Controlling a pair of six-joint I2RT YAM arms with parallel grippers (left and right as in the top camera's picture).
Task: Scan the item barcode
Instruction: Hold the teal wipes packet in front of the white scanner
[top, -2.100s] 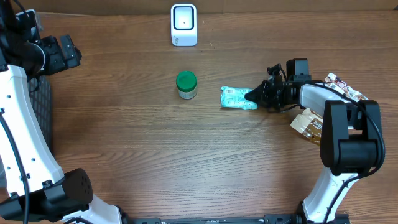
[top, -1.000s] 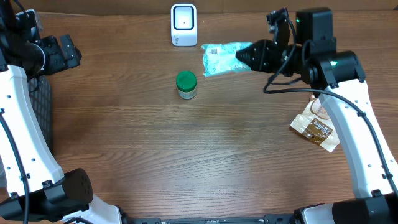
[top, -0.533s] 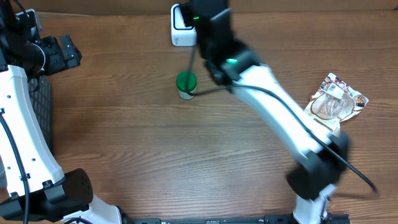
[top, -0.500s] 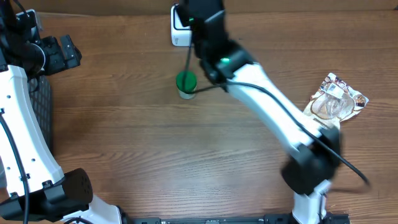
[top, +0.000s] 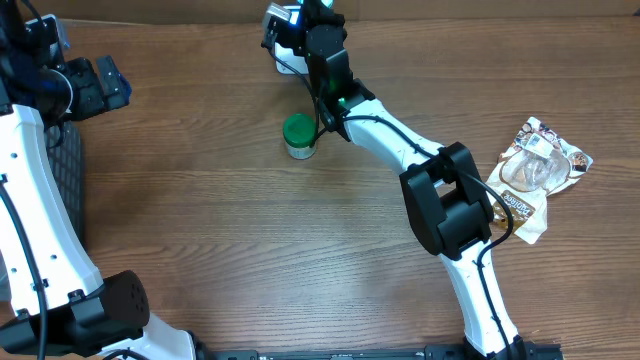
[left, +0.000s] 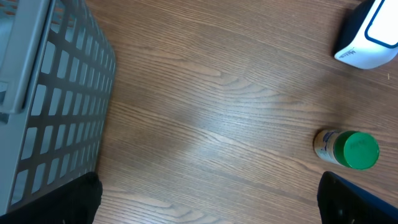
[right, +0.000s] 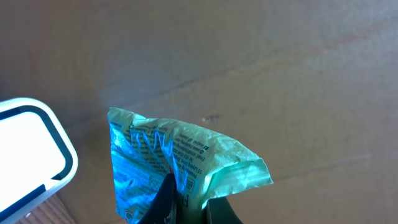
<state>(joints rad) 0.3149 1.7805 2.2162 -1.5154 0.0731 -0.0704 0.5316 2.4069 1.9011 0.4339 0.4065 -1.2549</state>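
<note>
The teal packet swings back and down with my right gripper next, toward clear wood beside the snack packet, to the gripper's right in the overhead view, for release.
A teal foil packet (right: 168, 155) with printed text hangs pinched in my right gripper (right: 193, 208), which is shut on its lower edge. The white scanner (right: 31, 149) sits just left of the packet in the right wrist view. From overhead, the right gripper (top: 300, 15) is at the table's far edge, above the scanner (top: 285, 52), and mostly covers it. Only a bluish sliver of the packet (top: 283, 14) shows there. My left gripper (left: 208, 199) is open over bare wood at the far left, holding nothing.
A green-capped jar (top: 299, 135) stands just in front of the scanner, beside the right arm's forearm. One snack packet (top: 540, 160) lies at the right. A grey mesh basket (left: 43, 106) stands at the left.
The right arm has carried the teal packet from the table's right side up to the scanner at the back. The left arm has not moved.
</note>
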